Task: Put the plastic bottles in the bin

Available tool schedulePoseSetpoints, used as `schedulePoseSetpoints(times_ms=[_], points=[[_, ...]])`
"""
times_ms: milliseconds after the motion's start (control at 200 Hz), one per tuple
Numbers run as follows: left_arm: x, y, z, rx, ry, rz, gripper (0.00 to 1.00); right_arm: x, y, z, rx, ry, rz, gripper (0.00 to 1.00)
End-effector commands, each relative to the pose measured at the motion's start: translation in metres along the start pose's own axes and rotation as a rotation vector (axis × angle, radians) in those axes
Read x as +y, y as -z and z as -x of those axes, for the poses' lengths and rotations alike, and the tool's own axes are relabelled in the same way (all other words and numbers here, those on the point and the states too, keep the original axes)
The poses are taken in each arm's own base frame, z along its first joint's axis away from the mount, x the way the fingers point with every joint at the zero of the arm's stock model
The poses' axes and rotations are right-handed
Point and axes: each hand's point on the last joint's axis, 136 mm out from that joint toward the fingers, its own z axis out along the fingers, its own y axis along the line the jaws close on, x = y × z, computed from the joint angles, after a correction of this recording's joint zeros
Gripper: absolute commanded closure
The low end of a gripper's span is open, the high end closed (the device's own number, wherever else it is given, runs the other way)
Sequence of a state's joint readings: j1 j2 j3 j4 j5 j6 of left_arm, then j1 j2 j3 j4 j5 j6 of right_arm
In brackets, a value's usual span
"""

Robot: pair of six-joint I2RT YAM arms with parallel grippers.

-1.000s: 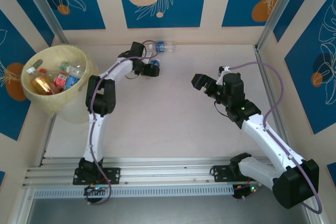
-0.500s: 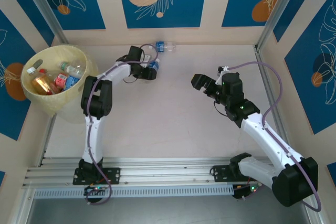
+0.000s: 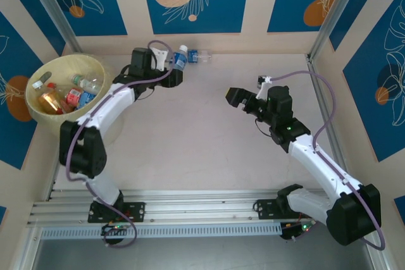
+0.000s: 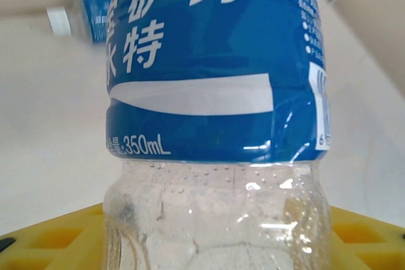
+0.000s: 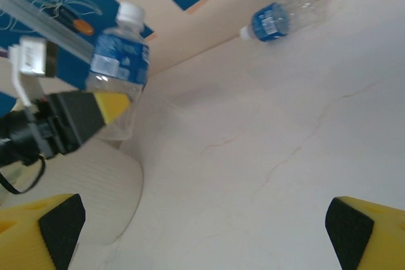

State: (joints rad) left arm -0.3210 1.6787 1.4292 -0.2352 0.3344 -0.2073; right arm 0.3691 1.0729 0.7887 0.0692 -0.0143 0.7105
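Note:
Next, my left gripper lifts the clear bottle (image 3: pixel 180 59), swings it over the bin's rim and releases it in the bin's opening (image 3: pixel 67 81), since other bottles already lie there.
My left gripper (image 3: pixel 175 71) is shut on a clear plastic bottle (image 3: pixel 180 59) with a blue label and a white cap. It holds the bottle upright, off the table, near the back wall. In the left wrist view this bottle (image 4: pixel 215 93) stands between the yellow fingers (image 4: pixel 361 235). A second blue-labelled bottle (image 3: pixel 200 56) lies on its side against the back wall, and I see it too in the right wrist view (image 5: pixel 278 19). The pale-yellow bin (image 3: pixel 95 67) stands at the far left with several bottles inside. My right gripper (image 3: pixel 236 97) is open, mid-table, with nothing between its fingers.
Patterned blue and cream walls close the table at the back and both sides. A metal rail (image 3: pixel 190 203) runs along the near edge by the arm bases. Bare table lies between the two arms. The bin's ribbed side (image 5: pixel 63 200) shows low left in the right wrist view.
The left gripper closed on the blue-labelled bottle and raised it off the table, moving back and left as the arm swung outward. The right gripper shifted slightly left.

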Motion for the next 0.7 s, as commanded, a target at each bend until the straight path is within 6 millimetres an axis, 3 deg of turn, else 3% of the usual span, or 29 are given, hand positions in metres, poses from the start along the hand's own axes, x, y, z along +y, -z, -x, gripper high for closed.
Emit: schedulePoseSetpoints(times_ms=[0,135,365,570,695], points=[[-0.021,0.026,0.018,-0.091,0.01,-0.051,0.55,0.034,-0.005,-0.005,0.032,0.118,0.168,0.0],[-0.028,0.061,0.03,-0.169,0.0,-0.017,0.55,0.063,-0.012,-0.018,0.059,0.242,0.261,0.01],[-0.01,0.12,0.041,-0.261,0.009,0.171,0.55,0.109,-0.024,-0.046,0.03,0.555,0.34,0.0],[0.021,0.173,0.041,-0.31,0.027,0.384,0.54,0.135,-0.031,-0.062,0.021,0.675,0.417,0.0],[0.058,0.219,0.04,-0.359,0.085,0.58,0.54,0.14,-0.035,-0.065,0.043,0.684,0.426,0.0]])
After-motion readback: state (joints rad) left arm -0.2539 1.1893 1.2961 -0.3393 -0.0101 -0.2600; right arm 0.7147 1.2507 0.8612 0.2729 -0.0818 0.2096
